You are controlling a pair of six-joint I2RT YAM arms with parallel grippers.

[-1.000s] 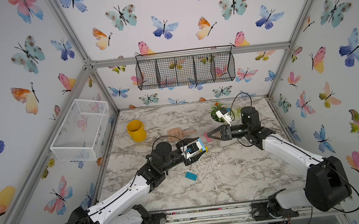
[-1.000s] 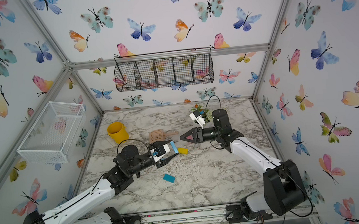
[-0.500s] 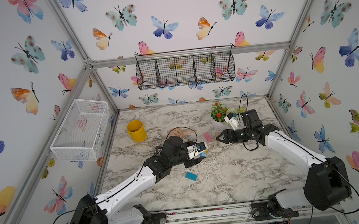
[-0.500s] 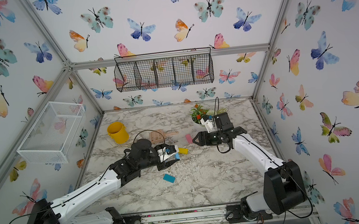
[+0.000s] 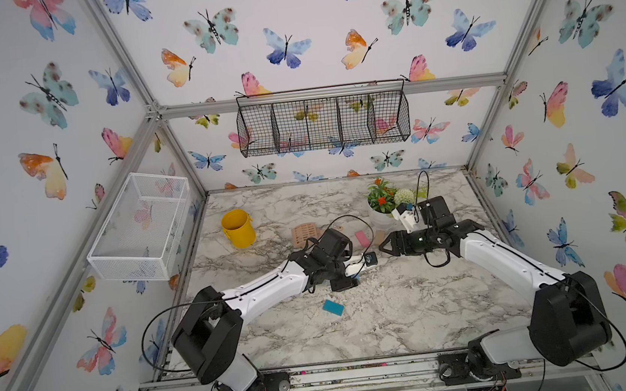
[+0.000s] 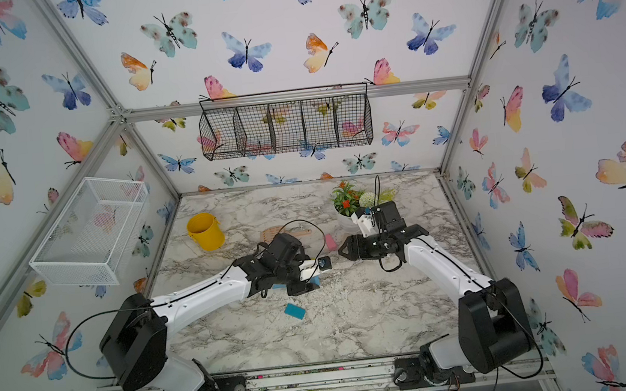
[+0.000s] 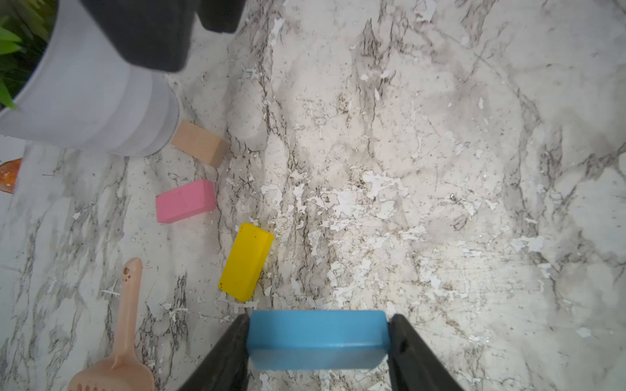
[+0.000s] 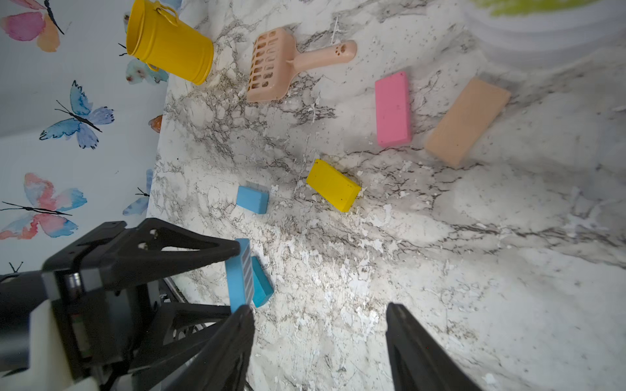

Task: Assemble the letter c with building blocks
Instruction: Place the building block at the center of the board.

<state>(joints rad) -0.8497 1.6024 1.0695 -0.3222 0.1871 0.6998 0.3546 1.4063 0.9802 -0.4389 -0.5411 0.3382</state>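
Observation:
My left gripper is to lower and release the light blue block [image 7: 318, 338] on the bare, empty marble [image 7: 325, 277] beside the yellow block below.
My left gripper [image 7: 318, 342] is shut on a light blue block [image 7: 318, 338] with a slotted face [image 8: 240, 274], held just above the marble. It also shows in a top view [image 5: 356, 276]. My right gripper [image 8: 318, 325] [image 5: 383, 246] stands open and empty beside it. The other building blocks lie apart on the table: yellow [image 8: 333, 185], pink [image 8: 393, 108] [image 5: 362, 238], tan [image 8: 467, 120], a second light blue [image 8: 252, 199] and teal [image 5: 332, 307] [image 6: 294, 311]. No letter c shows.
A peach slotted scoop [image 8: 271, 67] and a yellow bucket [image 5: 238, 229] stand at the back left. A white pot with flowers [image 5: 382, 201] is just behind the right gripper, close to the tan block. A white wire basket [image 5: 142, 228] hangs on the left wall.
The right gripper has drawn back from the pink block, which now lies on the table. The left arm has reached further toward the middle, still holding the light blue block.

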